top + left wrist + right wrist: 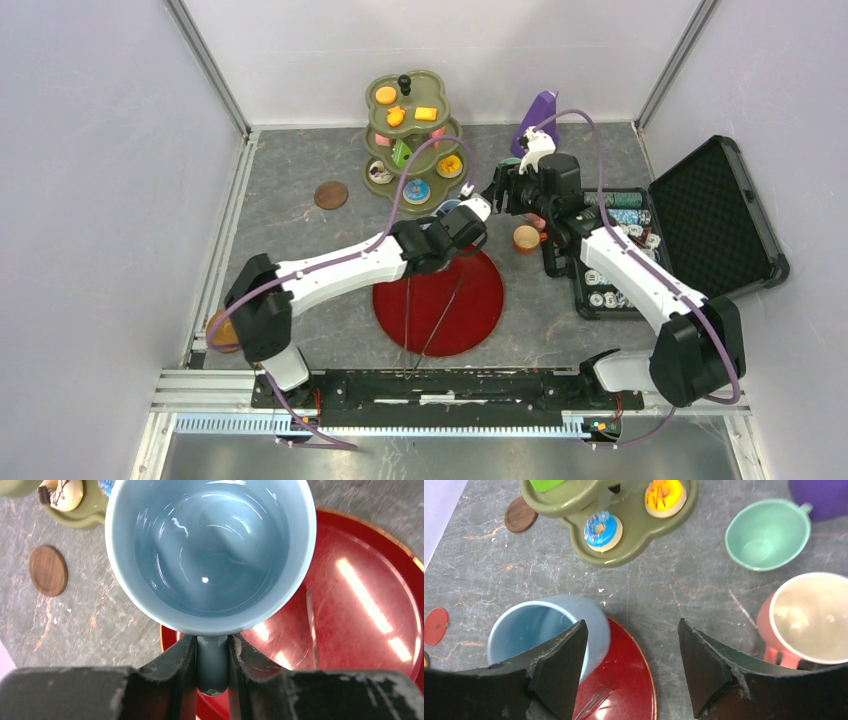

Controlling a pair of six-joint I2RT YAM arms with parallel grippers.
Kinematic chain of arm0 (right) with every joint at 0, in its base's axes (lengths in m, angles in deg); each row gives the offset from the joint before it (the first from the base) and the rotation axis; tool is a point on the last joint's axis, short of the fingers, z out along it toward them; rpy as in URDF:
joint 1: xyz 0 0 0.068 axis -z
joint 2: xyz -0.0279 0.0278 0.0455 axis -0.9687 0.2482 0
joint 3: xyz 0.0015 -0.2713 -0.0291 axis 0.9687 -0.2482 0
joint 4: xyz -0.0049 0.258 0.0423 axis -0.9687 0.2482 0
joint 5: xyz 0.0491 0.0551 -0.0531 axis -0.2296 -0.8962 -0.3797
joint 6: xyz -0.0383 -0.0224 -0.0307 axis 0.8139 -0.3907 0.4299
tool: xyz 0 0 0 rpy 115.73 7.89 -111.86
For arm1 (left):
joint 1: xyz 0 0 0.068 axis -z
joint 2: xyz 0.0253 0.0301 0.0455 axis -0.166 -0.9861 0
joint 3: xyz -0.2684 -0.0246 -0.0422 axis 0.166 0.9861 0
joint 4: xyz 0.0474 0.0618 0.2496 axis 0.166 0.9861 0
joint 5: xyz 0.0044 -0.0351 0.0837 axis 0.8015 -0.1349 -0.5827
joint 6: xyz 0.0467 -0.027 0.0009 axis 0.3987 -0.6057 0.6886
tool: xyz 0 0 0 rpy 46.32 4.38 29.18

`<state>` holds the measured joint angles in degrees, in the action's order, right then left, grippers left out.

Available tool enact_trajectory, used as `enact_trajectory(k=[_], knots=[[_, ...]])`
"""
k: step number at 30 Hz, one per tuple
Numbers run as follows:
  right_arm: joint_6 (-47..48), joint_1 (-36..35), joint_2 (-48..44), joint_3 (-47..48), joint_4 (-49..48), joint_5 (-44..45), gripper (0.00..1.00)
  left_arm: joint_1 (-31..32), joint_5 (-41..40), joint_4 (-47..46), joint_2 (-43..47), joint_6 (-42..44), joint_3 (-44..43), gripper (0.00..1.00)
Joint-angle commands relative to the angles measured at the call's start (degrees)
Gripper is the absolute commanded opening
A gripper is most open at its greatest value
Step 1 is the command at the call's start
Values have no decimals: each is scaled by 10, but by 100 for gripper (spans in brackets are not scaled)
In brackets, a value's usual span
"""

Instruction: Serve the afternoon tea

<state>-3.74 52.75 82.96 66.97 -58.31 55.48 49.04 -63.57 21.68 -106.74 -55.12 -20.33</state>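
My left gripper swings across to the left in the top view next, lowers the mug onto the bare wooden coaster below and releases.
My left gripper (212, 661) is shut on the handle of the blue mug (210, 550), which sits upright and empty over the far edge of the round red plate (360, 605). From above, the left gripper (470, 208) is just in front of the green tiered stand (408, 140) of biscuits and donuts. My right gripper (631, 625) hangs open over bare table beside the blue mug (531, 630), with nothing between its fingers. A green mug (766, 535) and a pink mug (809, 615) stand to its right. A small orange cup (526, 238) is near the right arm.
A blue donut (602, 530) and a yellow one (665, 497) lie on the stand's bottom tier. A wooden coaster (331, 195) lies left of the stand. The purple metronome (537, 120) stands at the back. An open black case (710, 215) of poker chips fills the right side.
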Motion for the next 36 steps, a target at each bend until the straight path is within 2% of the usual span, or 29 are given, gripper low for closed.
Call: enact_trajectory(k=[1, 7, 12, 15, 17, 20, 24, 27, 29, 36], knots=[[57, -2, -36, 45, 6, 29, 75, -4, -61, -23, 113, -4, 34, 2], [77, -2, -64, 26, 12, 58, 78, -46, -110, 25, 225, -68, 95, 2], [82, -1, -72, 5, 7, 56, 80, -164, -76, 11, 314, -101, 144, 2], [86, -1, -72, 2, 13, 56, 80, -251, -48, -38, 348, -108, 170, 2], [87, -1, -73, 2, 16, 56, 80, -288, -41, -81, 358, -101, 188, 2], [87, -1, -80, -1, 17, 55, 80, -331, -46, -134, 340, -95, 195, 2], [90, -1, -94, -13, 18, 56, 81, -385, -29, -152, 270, -128, 161, 2], [94, -2, -109, -24, 23, 65, 81, -405, -31, -177, 213, -145, 144, 2], [98, -1, -119, -30, 26, 78, 82, -414, -22, -161, 181, -166, 116, 2], [108, -2, -141, -45, 28, 92, 85, -419, 0, -157, 168, -196, 113, 2]])
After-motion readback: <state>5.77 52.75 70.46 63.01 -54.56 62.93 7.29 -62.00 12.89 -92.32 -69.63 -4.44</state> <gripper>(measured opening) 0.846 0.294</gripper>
